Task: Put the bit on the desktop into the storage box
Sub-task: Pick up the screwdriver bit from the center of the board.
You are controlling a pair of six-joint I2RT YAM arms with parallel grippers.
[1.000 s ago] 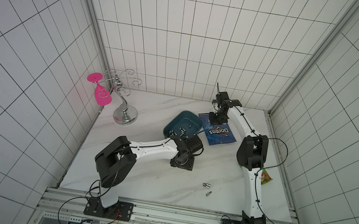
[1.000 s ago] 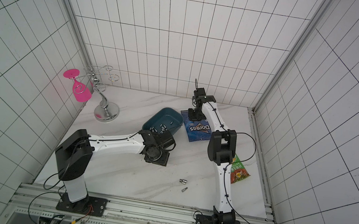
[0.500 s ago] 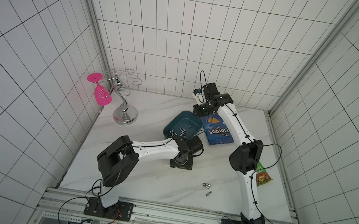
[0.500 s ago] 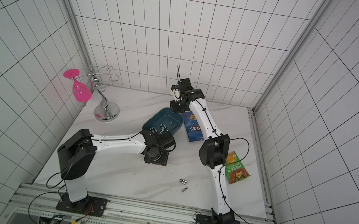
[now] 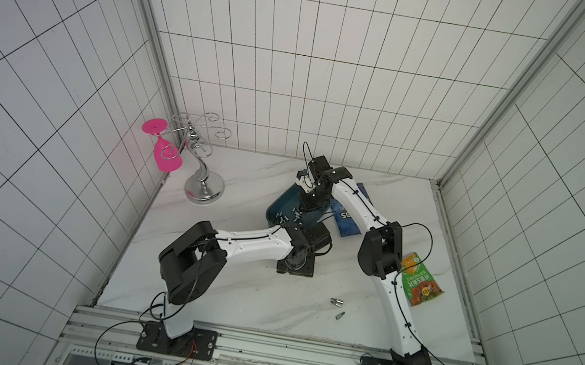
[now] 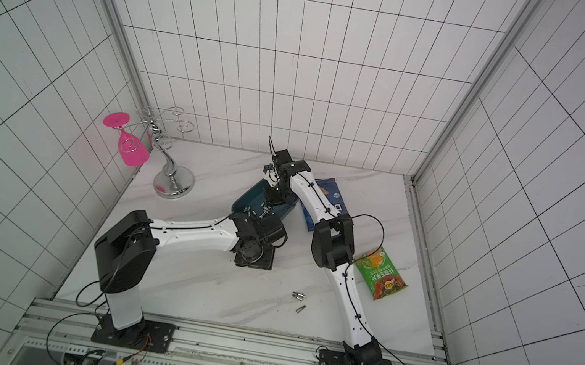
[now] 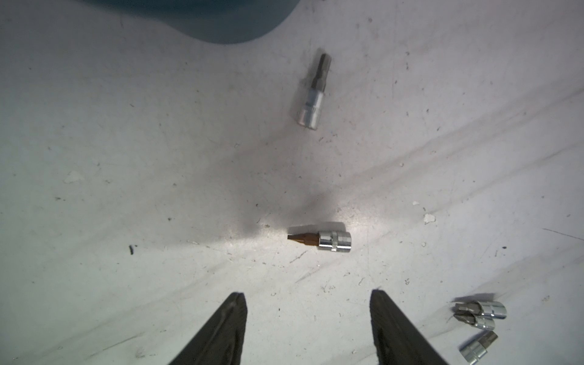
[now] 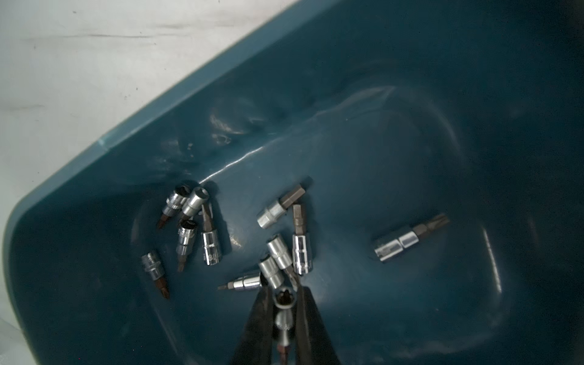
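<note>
My right gripper needs to lower deeper into the storage box [image 5: 280, 205] and release the silver bit, since the storage box's bottom with its gathered bits lies below the gripper's fingers.
In the right wrist view my right gripper [image 8: 284, 292] is shut on a silver bit [image 8: 285, 298], held above the inside of the teal storage box [image 8: 347, 79]. Several bits [image 8: 208, 237] lie on the box's floor. In both top views that gripper [image 5: 306, 208] hangs over the storage box [image 5: 280, 205]. My left gripper [image 7: 307, 294] stands open just above the white desktop [image 7: 126, 189]. A brown-tipped bit [image 7: 320, 241] lies a little beyond its fingertips and a dark-tipped bit [image 7: 311, 94] farther off. Three more bits [image 7: 478, 319] lie off to one side.
Loose bits [image 5: 336, 301] lie on the desktop [image 5: 224, 292] toward the front. A blue Doritos bag [image 5: 346, 224] lies right of the box and a green snack bag [image 5: 420, 285] near the right wall. A silver rack [image 5: 203, 186] with a pink glass [image 5: 166, 158] stands at the back left.
My right arm has swung left from over the Doritos bag to over the storage box, still shut on its bit. The left arm has barely moved.
</note>
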